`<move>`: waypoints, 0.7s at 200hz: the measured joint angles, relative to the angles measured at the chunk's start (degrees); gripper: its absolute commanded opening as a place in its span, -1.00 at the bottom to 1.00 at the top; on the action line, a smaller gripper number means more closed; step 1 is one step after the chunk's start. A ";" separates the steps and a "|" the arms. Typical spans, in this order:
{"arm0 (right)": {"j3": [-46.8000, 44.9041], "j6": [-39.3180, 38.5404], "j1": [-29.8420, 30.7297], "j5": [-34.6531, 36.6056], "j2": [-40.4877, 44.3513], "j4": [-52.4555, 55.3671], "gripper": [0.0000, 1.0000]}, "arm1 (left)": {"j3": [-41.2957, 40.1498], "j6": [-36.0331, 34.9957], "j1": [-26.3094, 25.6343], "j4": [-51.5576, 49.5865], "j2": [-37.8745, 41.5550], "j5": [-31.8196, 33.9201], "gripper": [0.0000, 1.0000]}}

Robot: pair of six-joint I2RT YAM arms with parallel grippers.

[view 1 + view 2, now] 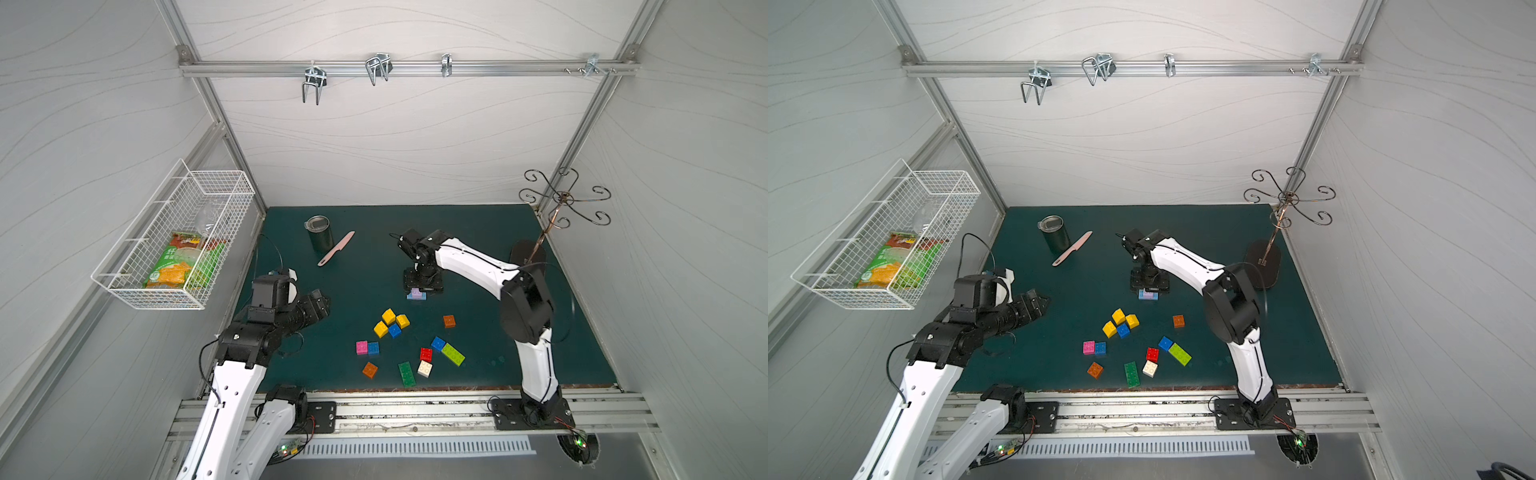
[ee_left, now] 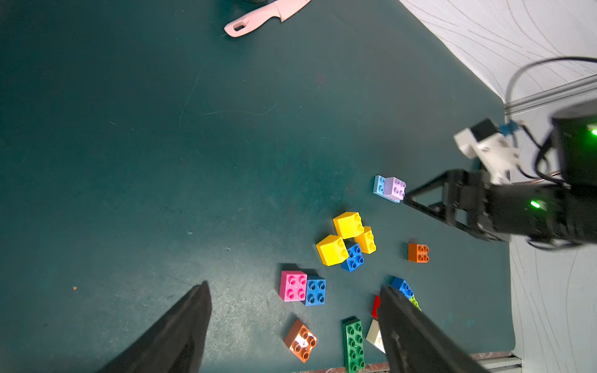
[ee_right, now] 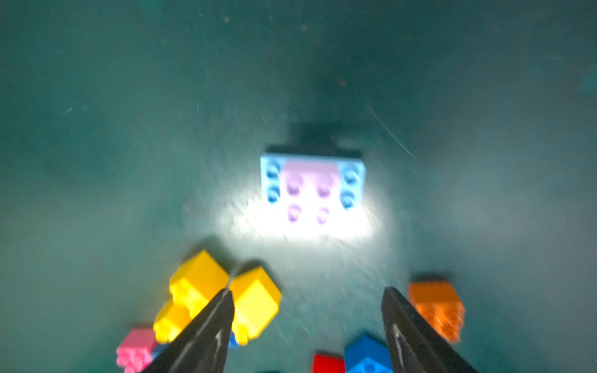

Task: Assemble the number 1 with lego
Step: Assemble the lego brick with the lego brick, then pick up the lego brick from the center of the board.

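Next, my right gripper draws back and lowers around the small orange lego brick nearer the stack, which lies below it, toward my base.
A lilac square brick [image 1: 415, 293] sits stacked on a light blue longer brick [image 3: 352, 181] on the green mat. My right gripper [image 1: 420, 287] hovers just over this stack, open and empty [image 3: 306, 290]. Loose lego lies nearer the front: three yellow bricks [image 1: 388, 316], blue [image 1: 395, 331], orange [image 1: 449, 321], pink [image 1: 362, 347], red [image 1: 426, 354], white [image 1: 424, 368], lime [image 1: 453, 354] and green [image 1: 407, 374]. My left gripper [image 1: 323, 305] hangs at the mat's left side, open and empty [image 2: 294, 287].
A dark cup [image 1: 320, 235] and a pink knife [image 1: 336, 248] lie at the back left of the mat. A metal hook stand [image 1: 561, 199] rises at the back right. A wire basket [image 1: 174, 237] hangs on the left wall. The metal rail [image 1: 415, 409] borders the front.
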State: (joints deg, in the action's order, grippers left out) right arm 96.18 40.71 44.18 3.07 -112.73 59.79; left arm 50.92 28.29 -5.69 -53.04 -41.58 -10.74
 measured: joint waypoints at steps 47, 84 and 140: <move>-17.75 -1.88 -3.13 0.46 13.55 -3.34 0.33 | -0.02 0.00 -3.41 -0.04 -0.44 0.46 0.78; -27.71 -4.57 -5.31 -0.52 14.71 -5.90 0.30 | 0.00 0.00 -5.64 -0.09 -1.68 1.01 0.78; -30.71 -7.67 -5.22 -0.35 12.83 -10.08 0.22 | 0.00 0.00 -6.12 -0.09 -2.45 1.68 0.77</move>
State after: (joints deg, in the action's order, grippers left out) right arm 65.47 33.04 38.96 2.72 -99.90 49.71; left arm 50.92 28.29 -11.81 -53.12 -44.03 -9.06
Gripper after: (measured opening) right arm 0.609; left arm 0.889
